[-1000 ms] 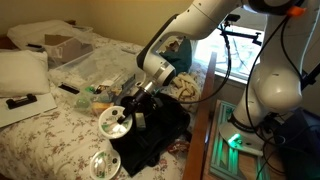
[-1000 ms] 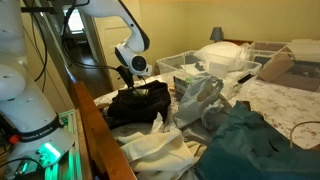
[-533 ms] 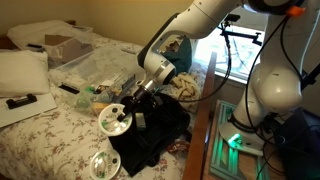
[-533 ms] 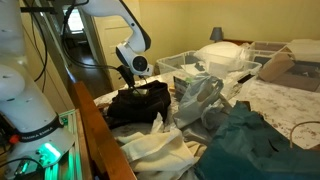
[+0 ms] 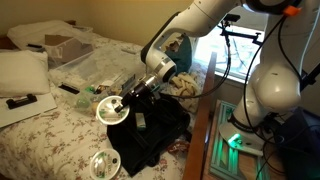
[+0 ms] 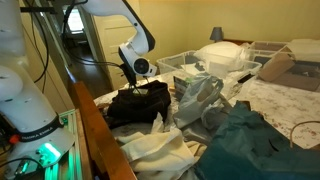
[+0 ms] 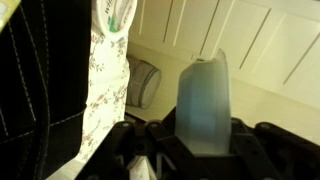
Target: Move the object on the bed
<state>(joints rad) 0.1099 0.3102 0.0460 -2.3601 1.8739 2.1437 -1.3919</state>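
The disc goes up next as my gripper lifts clear of the black bag beneath it, then over the clear bin past the bag, and my gripper releases.
The object, a round white disc, is held tilted above the bed, which has a cream flowered bedspread. My gripper is shut on the disc's edge, just left of the black cloth bag. In the wrist view the disc stands edge-on between the jaws, with the bag and the bedspread at the left. In an exterior view the gripper hangs above the bag, and the disc is hardly visible there.
A second similar white disc lies on the bedspread near the front edge and also shows in the wrist view. Clear plastic bins, white pillows, a dark green cloth and crumpled plastic crowd the bed.
My gripper has lifted the disc a little higher and to the left, away from the black bag. The second disc has not moved.
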